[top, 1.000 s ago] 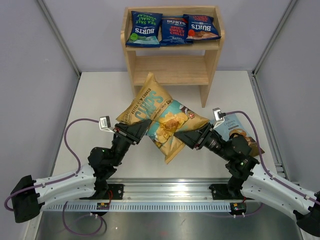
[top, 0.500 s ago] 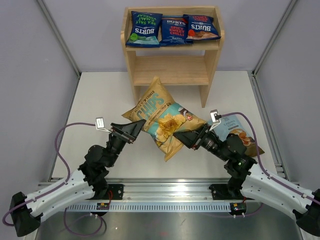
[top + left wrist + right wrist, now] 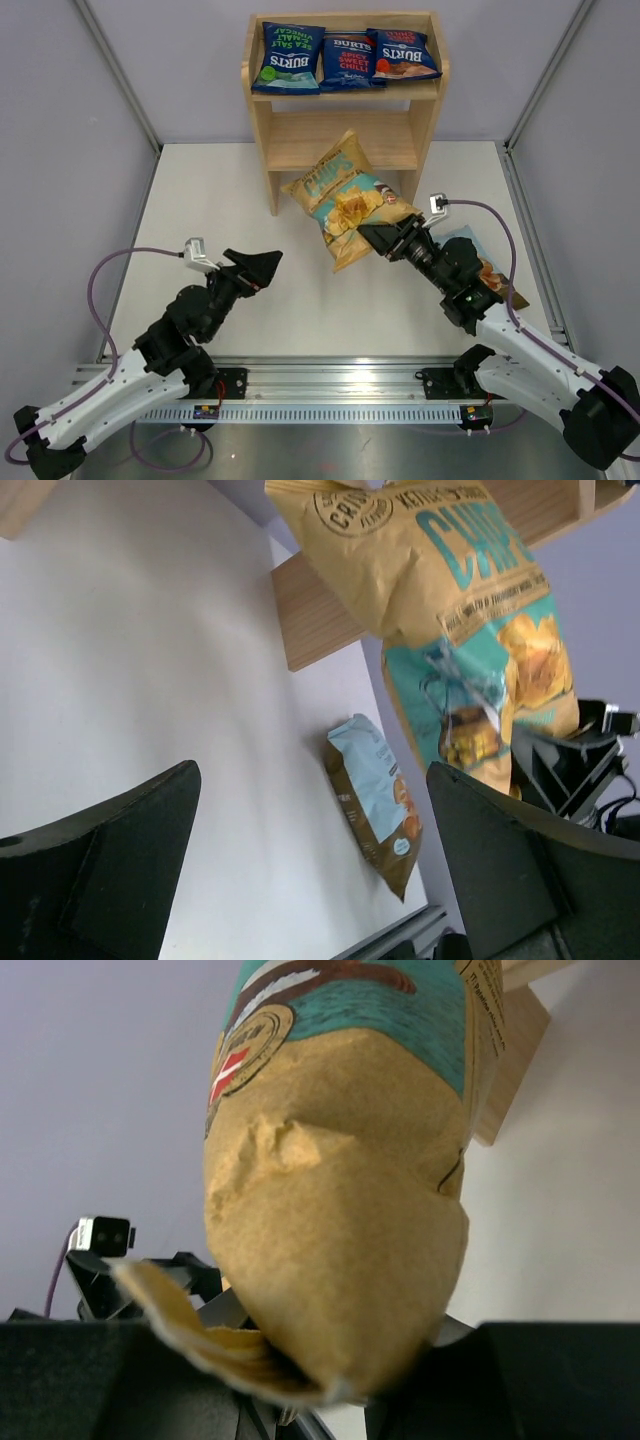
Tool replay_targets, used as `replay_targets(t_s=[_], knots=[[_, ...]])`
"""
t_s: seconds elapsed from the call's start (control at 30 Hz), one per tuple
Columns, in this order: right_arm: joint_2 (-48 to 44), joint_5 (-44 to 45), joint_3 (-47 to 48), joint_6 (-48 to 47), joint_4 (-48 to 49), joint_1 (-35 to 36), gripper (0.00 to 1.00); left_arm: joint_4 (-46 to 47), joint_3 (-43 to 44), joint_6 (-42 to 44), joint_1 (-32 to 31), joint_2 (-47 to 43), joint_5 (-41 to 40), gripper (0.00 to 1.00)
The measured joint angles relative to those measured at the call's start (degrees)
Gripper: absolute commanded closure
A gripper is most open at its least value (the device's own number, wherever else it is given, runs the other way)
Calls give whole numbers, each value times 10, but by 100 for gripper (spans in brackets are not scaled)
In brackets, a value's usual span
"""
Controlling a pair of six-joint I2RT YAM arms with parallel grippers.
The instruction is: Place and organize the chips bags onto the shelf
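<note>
My right gripper should next carry its bag outward onto the shelf's empty lower level and release it there. The level lies outward and left in the top view.
The tan "CHIPS" bag hangs in the air in front of the shelf, its top corner near the lower tier. My right gripper is shut on the bag's bottom end. My left gripper stands open and empty over the table, well left of that bag. Three dark-blue Burts bags lie side by side on the shelf's top tier. The light-blue-and-brown bag lies flat on the table, partly hidden under my right arm.
Grey walls enclose the white table. A metal rail runs along the near edge by the arm bases. The shelf's side panel stands just beyond the held bag.
My left gripper opened, let go of the tan bag and pulled back toward the near left. My right gripper carried the bag alone toward the shelf's lower tier.
</note>
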Motion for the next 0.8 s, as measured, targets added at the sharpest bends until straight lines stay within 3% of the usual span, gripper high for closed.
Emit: replay_targets(t_s=[0.5,0.8], knots=[[200,51,145,22,88,-59,83,-308,242,199,1,44,177,1],[360,126,228,35,166,-61,84,-398,315,289,1,6,215,1]])
